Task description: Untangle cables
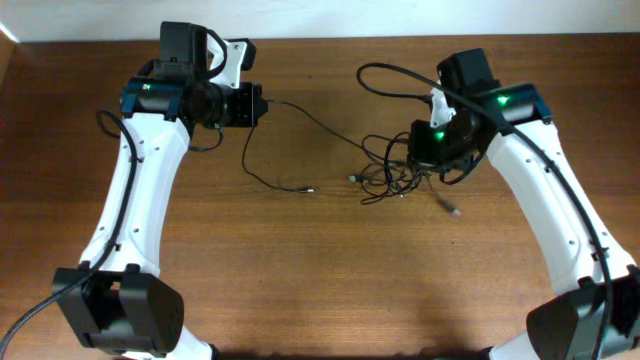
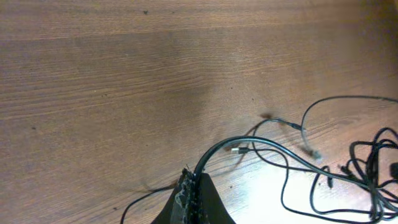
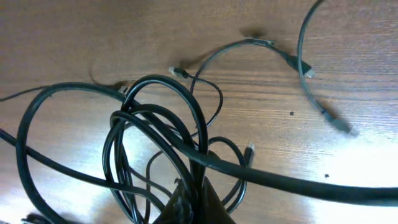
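Note:
Next I will open my left gripper's fingertips in place to release the pinched cord between them, since the cord is already stretched out from the clump (image 2: 367,171).
The cables (image 1: 388,172) are thin black cords knotted in a small clump right of the table's middle. Loose plug ends (image 1: 308,188) lie around the clump. My left gripper (image 1: 262,105) is at the back left, shut on one cord (image 1: 310,118) that stretches right to the clump. In the left wrist view its fingertips (image 2: 191,182) pinch that cord (image 2: 217,149), and the clump (image 2: 367,171) lies at the far right. My right gripper (image 1: 422,158) is shut on the clump's right side. In the right wrist view the gripper (image 3: 189,190) clamps several looped cords (image 3: 155,124).
A thicker black cable (image 3: 298,180) crosses low in front of the right gripper. The right arm's own cable (image 1: 385,72) arcs above the clump. One plug (image 1: 455,209) lies toward the front right, and another plug (image 3: 339,124) shows in the right wrist view. The wooden table (image 1: 320,280) lies under everything.

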Tool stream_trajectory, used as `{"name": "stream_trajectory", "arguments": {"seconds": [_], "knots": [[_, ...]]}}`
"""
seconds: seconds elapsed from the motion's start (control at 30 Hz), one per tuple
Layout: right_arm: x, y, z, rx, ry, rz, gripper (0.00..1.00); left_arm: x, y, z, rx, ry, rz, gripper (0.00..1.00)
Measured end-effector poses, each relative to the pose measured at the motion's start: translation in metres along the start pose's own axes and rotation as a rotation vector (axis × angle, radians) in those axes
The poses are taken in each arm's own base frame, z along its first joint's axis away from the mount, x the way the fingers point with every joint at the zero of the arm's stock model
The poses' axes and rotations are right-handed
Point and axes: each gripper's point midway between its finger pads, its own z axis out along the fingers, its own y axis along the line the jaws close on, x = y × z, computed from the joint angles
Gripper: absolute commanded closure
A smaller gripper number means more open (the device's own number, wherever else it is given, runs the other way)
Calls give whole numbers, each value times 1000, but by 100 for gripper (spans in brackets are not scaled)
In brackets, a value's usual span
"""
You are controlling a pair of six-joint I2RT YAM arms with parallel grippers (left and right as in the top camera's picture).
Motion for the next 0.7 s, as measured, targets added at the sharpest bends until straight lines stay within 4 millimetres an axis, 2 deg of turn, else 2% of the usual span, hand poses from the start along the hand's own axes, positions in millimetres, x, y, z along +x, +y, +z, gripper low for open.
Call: {"name": "stream_trajectory", "arguments": {"seconds": [0.17,0.37,0.4,0.43,0.47,0.6,0.7], "knots": [[3,0,-5,5,12,-10,96,1,2,1,-8,3,53,100],[-14,17,-41,-27,-72,-55,96,1,25,2,-136,11,76,100],[-14,18,-42,-28,-74,-56,96,1,27,1,-148,11,76,92],[-13,17,-42,-26,-69,-55,96,1,29,1,-158,11,76,79],[-13,17,-42,-26,-69,-55,96,1,29,1,-164,12,81,70],[-12,17,-42,-24,-66,-54,96,1,23,2,-126,11,84,47],[-12,17,-42,-24,-66,-54,96,1,13,3,-68,11,88,23]]}}
